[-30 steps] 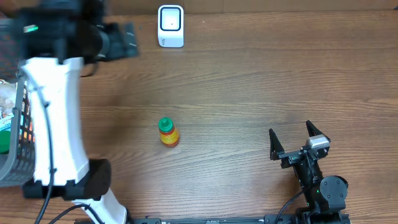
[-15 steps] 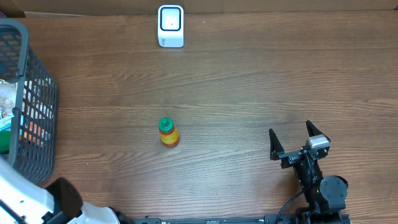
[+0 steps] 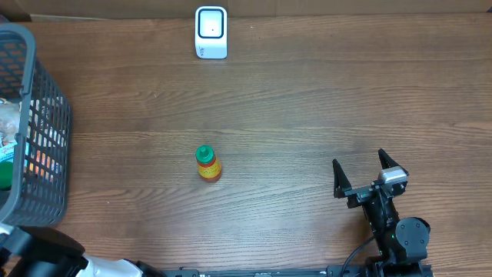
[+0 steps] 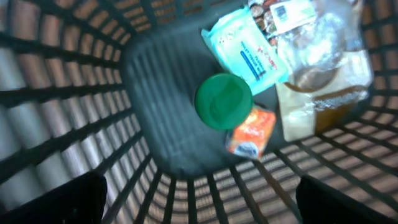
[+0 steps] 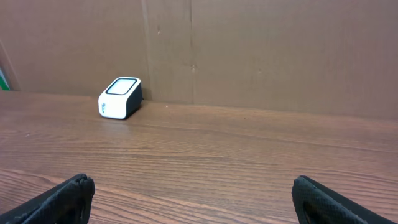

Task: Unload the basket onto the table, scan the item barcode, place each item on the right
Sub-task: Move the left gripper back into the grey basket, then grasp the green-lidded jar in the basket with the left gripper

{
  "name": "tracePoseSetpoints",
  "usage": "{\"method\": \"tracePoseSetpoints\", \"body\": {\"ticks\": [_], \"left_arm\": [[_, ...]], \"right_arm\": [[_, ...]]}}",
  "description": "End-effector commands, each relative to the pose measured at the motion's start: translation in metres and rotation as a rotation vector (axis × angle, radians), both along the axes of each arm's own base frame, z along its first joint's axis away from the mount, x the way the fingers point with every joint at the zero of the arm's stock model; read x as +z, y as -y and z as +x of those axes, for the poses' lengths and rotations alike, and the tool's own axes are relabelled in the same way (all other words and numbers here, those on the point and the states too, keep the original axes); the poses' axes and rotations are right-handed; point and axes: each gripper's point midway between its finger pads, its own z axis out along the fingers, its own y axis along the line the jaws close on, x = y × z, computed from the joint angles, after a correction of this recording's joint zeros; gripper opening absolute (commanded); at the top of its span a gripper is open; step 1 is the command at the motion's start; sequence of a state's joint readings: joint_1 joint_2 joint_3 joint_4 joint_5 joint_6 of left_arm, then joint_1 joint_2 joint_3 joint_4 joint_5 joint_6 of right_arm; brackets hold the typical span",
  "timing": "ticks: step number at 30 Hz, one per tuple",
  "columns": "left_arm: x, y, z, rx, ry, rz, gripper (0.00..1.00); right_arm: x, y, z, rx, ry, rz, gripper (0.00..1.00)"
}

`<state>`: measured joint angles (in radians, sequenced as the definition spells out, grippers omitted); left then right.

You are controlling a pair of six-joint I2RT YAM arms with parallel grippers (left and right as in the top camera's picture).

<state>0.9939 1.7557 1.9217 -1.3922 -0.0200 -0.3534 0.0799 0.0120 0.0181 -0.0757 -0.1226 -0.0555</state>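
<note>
My left gripper needs to go down open into the basket next until its fingers straddle the jar's round green lid, which faces up uncovered beside the blue-white pack.
A small bottle with a green cap and an orange-yellow label stands upright mid-table. The white barcode scanner sits at the far edge and shows in the right wrist view as a scanner against the cardboard wall. My right gripper rests at the near right, open and empty, its jaws wide over bare wood. My left gripper is open above the basket's inside, nothing between its fingers. In the overhead view only a bit of the left arm shows in the bottom-left corner.
A dark mesh basket stands at the left edge. Inside the basket are a green-lidded jar, an orange packet, a blue-white pack and clear bags. A cardboard wall backs the table.
The left arm has swung from over the table's left side down to the bottom-left corner, almost out of the overhead view. Bottle, scanner and right arm have not moved.
</note>
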Motion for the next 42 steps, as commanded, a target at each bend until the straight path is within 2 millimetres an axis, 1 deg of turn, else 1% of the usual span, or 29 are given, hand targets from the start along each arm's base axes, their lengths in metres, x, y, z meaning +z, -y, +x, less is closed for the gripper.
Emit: {"method": "tracePoseSetpoints", "body": {"ticks": [1, 7, 8, 10, 13, 17, 21, 25, 28, 35, 39, 42], "left_arm": [[-0.030, -0.003, 0.002, -0.094, -0.042, -0.011, 0.99], [-0.067, -0.015, 0.014, -0.180, -0.052, 0.002, 1.00], [-0.069, -0.016, 0.014, -0.186, -0.054, 0.003, 1.00], [-0.078, -0.022, 0.017, -0.218, -0.066, 0.013, 0.99], [-0.090, -0.030, 0.028, -0.258, -0.049, 0.013, 0.99], [-0.105, -0.032, 0.044, -0.348, -0.012, -0.005, 1.00], [-0.121, -0.031, 0.056, -0.397, 0.006, -0.031, 1.00], [-0.138, -0.026, 0.062, -0.415, -0.012, -0.070, 1.00], [-0.149, -0.021, 0.062, -0.459, -0.043, -0.095, 1.00], [-0.156, -0.020, 0.062, -0.462, -0.050, -0.111, 1.00], [-0.159, -0.015, 0.058, -0.462, -0.061, -0.134, 0.96], [-0.163, -0.012, 0.049, -0.452, -0.105, -0.154, 0.93]], "right_arm": [[-0.002, 0.002, 0.001, -0.013, 0.003, 0.002, 1.00], [-0.002, 0.002, 0.001, -0.013, 0.003, 0.002, 1.00], [-0.002, 0.002, 0.001, -0.013, 0.003, 0.002, 1.00], [-0.002, 0.002, 0.001, -0.013, 0.003, 0.002, 1.00], [-0.002, 0.002, 0.001, -0.013, 0.003, 0.002, 1.00], [-0.002, 0.002, 0.001, -0.013, 0.003, 0.002, 1.00], [-0.002, 0.002, 0.001, -0.013, 0.003, 0.002, 1.00], [-0.002, 0.002, 0.001, -0.013, 0.002, 0.002, 1.00], [-0.002, 0.002, 0.001, -0.013, 0.002, 0.002, 1.00], [-0.002, 0.002, 0.001, -0.013, 0.003, 0.002, 1.00], [-0.002, 0.002, 0.001, -0.013, 0.003, 0.002, 1.00], [-0.002, 0.002, 0.001, -0.013, 0.003, 0.002, 1.00]]}}
